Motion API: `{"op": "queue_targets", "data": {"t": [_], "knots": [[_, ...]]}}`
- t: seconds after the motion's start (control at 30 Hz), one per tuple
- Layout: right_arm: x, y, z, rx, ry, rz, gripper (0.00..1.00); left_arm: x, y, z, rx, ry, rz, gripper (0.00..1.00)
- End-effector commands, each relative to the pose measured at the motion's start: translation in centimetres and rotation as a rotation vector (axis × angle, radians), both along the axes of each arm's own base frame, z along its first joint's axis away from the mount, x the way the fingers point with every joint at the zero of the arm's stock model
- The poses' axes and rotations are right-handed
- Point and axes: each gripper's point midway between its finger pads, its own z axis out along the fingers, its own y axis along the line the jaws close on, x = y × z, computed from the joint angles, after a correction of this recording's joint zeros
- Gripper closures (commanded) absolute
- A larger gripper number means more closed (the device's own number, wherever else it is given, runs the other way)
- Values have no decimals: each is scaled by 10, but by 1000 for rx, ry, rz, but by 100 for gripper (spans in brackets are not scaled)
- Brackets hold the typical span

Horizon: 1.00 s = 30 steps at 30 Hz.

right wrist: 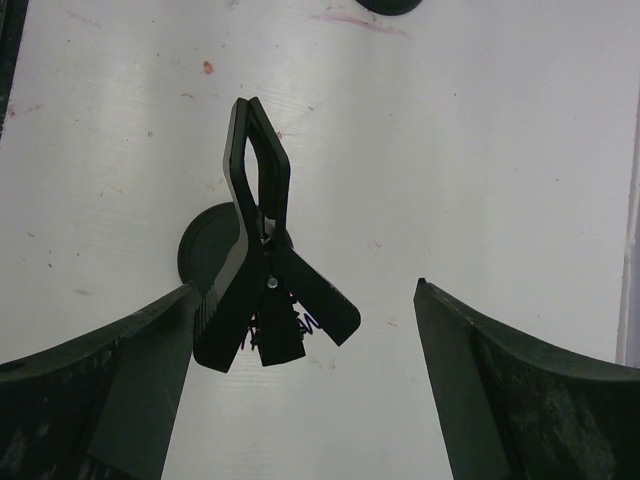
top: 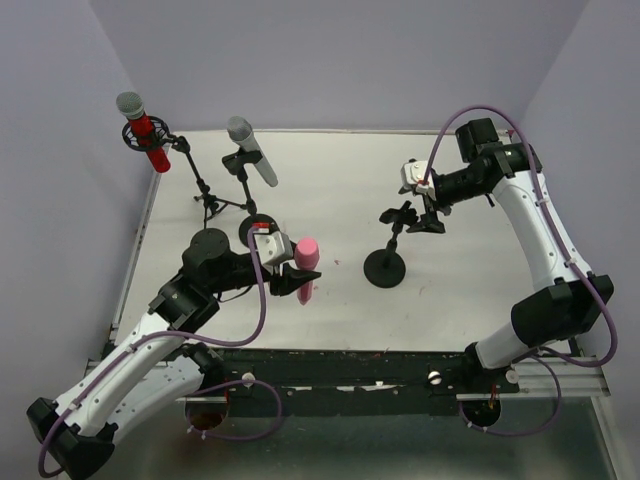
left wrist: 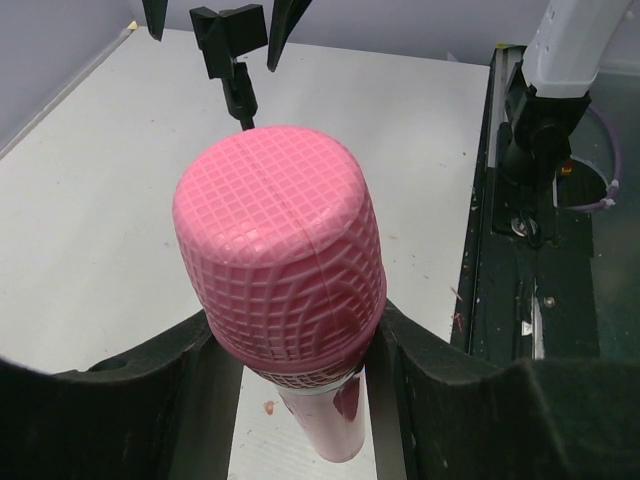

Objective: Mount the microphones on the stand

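The empty clip is to the right of my left gripper in the top view, so I should carry the pink microphone outward and across into the clip's opening and let go.
A pink microphone point(left wrist: 280, 250) stands upright in my left gripper point(left wrist: 300, 400), which is shut on its neck just below the mesh head. In the top view this pink microphone point(top: 306, 258) and left gripper point(top: 292, 283) are left of centre. A black round-base stand point(top: 385, 268) carries a spring clip point(top: 401, 215). My right gripper point(right wrist: 305, 340) is open around the clip's point(right wrist: 262, 270) handles, the left finger next to one handle and the right finger apart. The red microphone point(top: 146, 132) and the silver-grey microphone point(top: 252, 150) sit in stands at the back left.
A black tripod point(top: 215, 205) holds the red microphone, with a round black base point(top: 258, 228) beside it. Purple walls enclose the white table point(top: 330, 180) on three sides. A black rail point(top: 350, 365) runs along the near edge, between the arm bases.
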Motion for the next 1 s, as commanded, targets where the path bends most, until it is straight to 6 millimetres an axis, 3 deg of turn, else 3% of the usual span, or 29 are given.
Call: {"op": "queue_targets", "data": {"t": [0.0,0.37,0.43,0.5,0.53,0.57,0.87,0.97], "knots": [[-24,1,0,23,78,31,6,-3,-2,2,-14,-15,-36,100],[-30,-1,-6,8,94,23,21,1,-3,0,-15,-6,-34,100],[-31,-1,-5,14,97,24,41,0,-4,-1,-14,-3,-39,100],[-34,0,-3,21,89,30,73,1,-4,-2,-13,1,-37,100],[-35,0,-2,26,78,36,84,1,-4,-2,-14,1,-39,100],[-36,0,-1,28,71,40,89,1,-4,-2,-14,4,-37,100],[-40,1,2,41,87,28,89,2,-7,6,-52,-10,-46,100],[-43,1,1,44,104,22,88,6,-18,34,-143,-7,-70,100]]}}
